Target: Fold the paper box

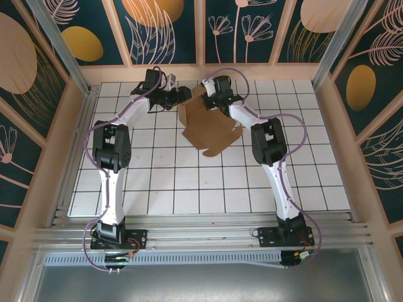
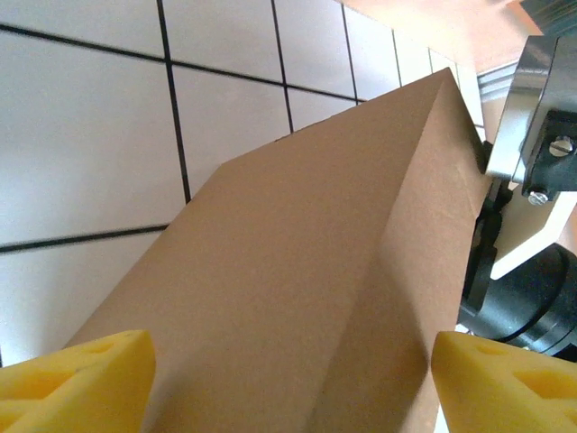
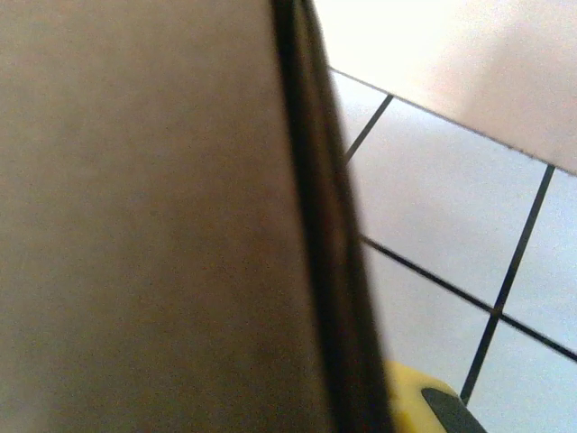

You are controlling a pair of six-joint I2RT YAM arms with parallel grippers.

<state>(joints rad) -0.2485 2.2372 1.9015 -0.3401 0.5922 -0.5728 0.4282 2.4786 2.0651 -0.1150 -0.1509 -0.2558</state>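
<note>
I need to turn the box's panel in my right gripper next and pull it back toward my base and the open tiles in front of the box, which are clear. Then I should let go of it.
The paper box (image 1: 211, 129) is a brown cardboard sheet, partly folded, at the back middle of the white tiled table (image 1: 164, 182). Its rear part stands up between the two grippers while its front flaps lie flat. My left gripper (image 1: 184, 96) is at the raised part's left side. In the left wrist view its yellow fingertips (image 2: 81, 374) stand wide apart, open, on either side of a creased ridge of the paper box (image 2: 315, 271). My right gripper (image 1: 210, 99) is shut on the top edge of a raised panel. That panel (image 3: 135, 225) runs along one yellow fingertip (image 3: 410, 401).
Wooden walls with painted panels (image 1: 164, 31) close the table at the back and sides, and aluminium posts (image 1: 63, 44) stand at the back corners. The right arm's wrist (image 2: 532, 180) is close behind the cardboard ridge. Open tiles lie in front of the box.
</note>
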